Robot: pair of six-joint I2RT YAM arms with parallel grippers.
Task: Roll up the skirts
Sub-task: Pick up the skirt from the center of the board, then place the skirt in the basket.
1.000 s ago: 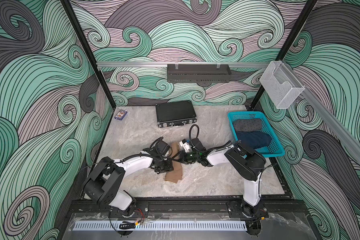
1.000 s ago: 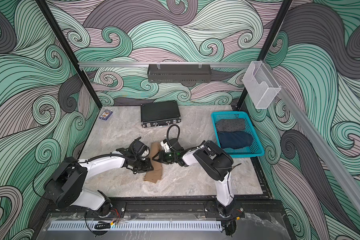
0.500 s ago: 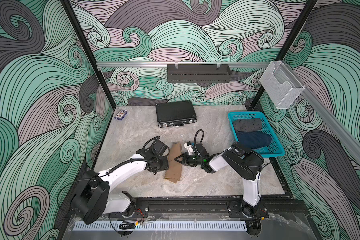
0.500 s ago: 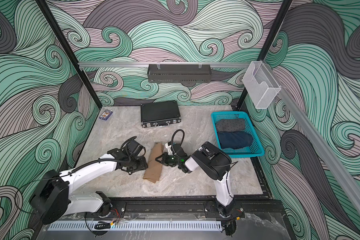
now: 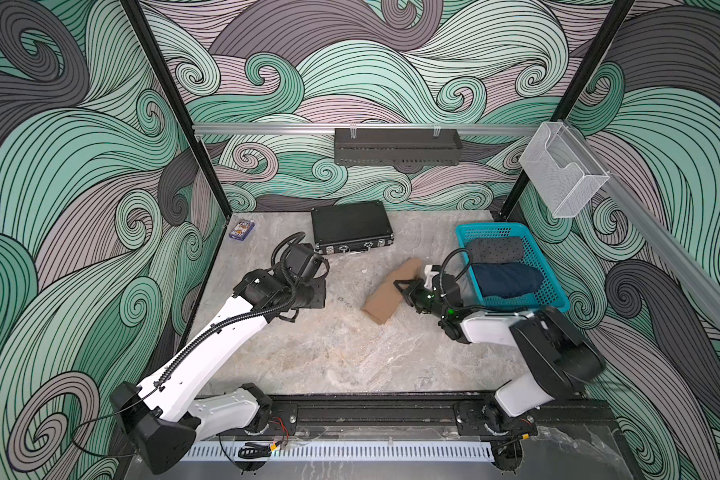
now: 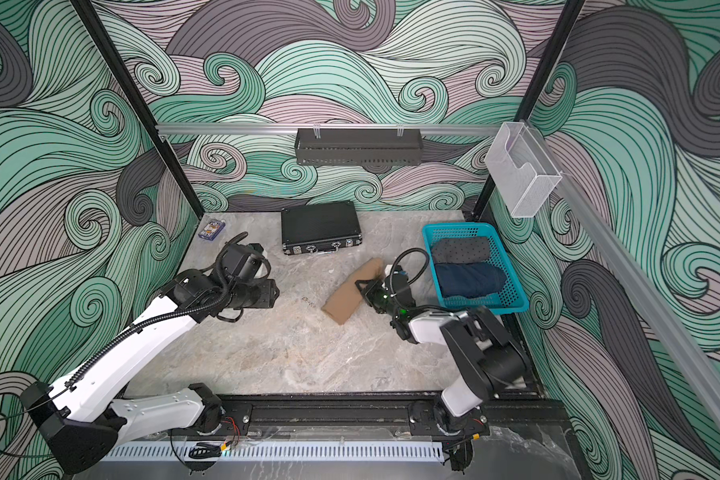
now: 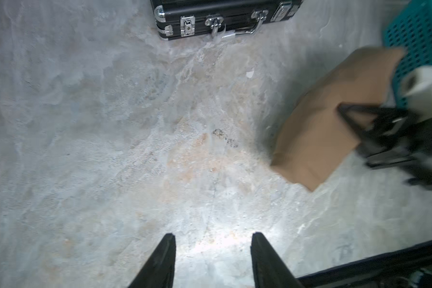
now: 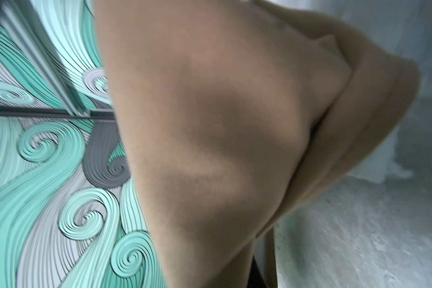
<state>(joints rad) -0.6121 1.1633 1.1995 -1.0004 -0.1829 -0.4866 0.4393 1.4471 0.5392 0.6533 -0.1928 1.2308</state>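
My right gripper moves over the basket's rim next, down where the grey and denim skirts meet (image 5: 500,262) to release the tan skirt (image 5: 385,293). Rolled skirts lie there.
The tan skirt (image 5: 385,293) is a rolled bundle, tilted, with its far end close to the teal basket (image 5: 491,226). My right gripper (image 5: 406,286) is shut on its right side; in the right wrist view the tan skirt (image 8: 222,124) fills the middle of the frame and hides the jaws. The dotted grey skirt (image 5: 495,249) and the blue denim skirt (image 5: 506,280) lie rolled inside the basket. My left gripper (image 7: 212,237) is open and empty over bare table, well left of the tan skirt (image 7: 317,129).
A black hard case (image 5: 352,226) lies at the back centre, and a small card box (image 5: 242,230) sits at the back left corner. A black shelf (image 5: 395,145) and a clear holder (image 5: 562,178) hang on the walls.
My right gripper has shut on the tan skirt and carried it right, toward the basket. My left gripper has opened, let go of the skirt and drawn back to the left.
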